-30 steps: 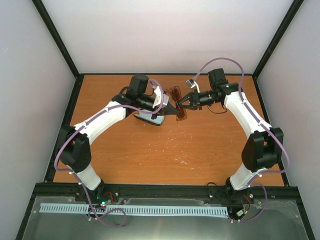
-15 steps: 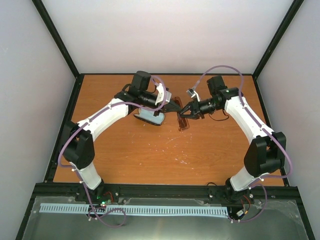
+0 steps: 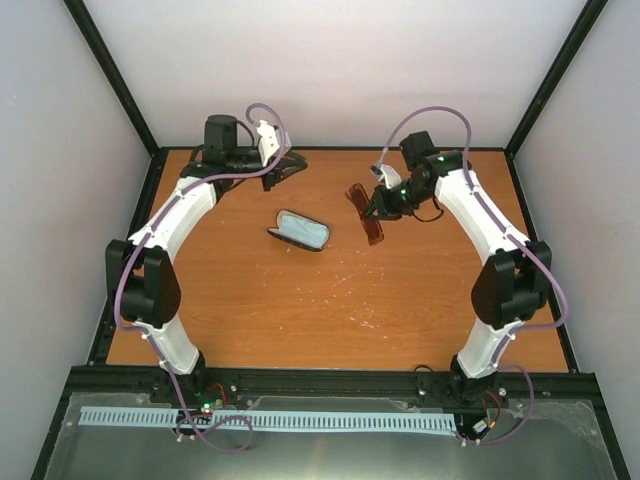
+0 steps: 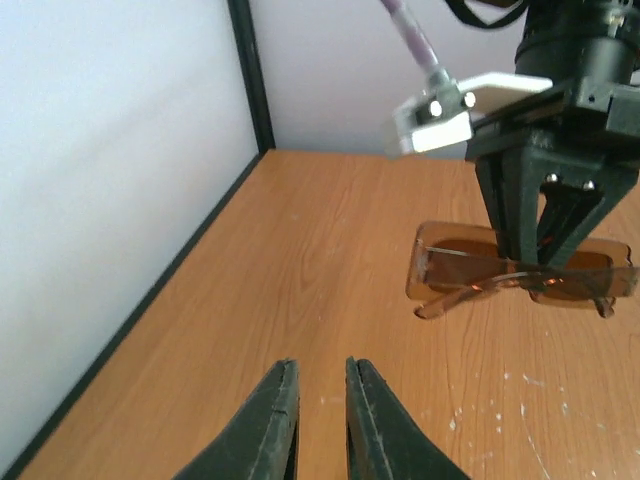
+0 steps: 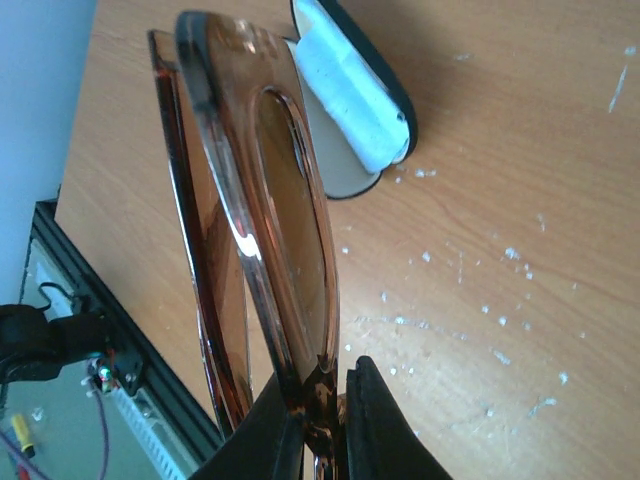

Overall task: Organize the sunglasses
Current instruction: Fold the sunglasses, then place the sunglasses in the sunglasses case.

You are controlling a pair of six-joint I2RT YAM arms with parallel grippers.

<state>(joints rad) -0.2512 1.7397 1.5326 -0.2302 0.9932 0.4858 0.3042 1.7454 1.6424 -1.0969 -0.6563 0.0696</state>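
My right gripper moves over the open case's pale blue cloth [image 3: 302, 229] next, turns and lowers to release, because the sunglasses [image 3: 365, 214] slant away from the case's length.
The sunglasses [image 3: 365, 214], with reddish-brown lenses, hang above the table right of centre, folded, in my right gripper [image 3: 378, 206]. In the right wrist view the right gripper [image 5: 325, 400] is shut on the frame's bridge, and the sunglasses [image 5: 285, 200] stand edge-on. My left gripper [image 3: 289, 163] is at the back left, shut and empty. In the left wrist view the left gripper [image 4: 316, 372] hovers over bare wood, with the sunglasses [image 4: 470, 265] and the right gripper [image 4: 540, 255] ahead of it.
A black glasses case [image 3: 299, 231] lies open at the table's middle, with a pale blue cloth [image 3: 303, 228] in it; the case also shows in the right wrist view [image 5: 392, 100]. Black frame posts and white walls [image 4: 110, 150] bound the table.
My left gripper has drawn away from the sunglasses and swung back and to the left. My right gripper keeps the sunglasses and has shifted slightly back.
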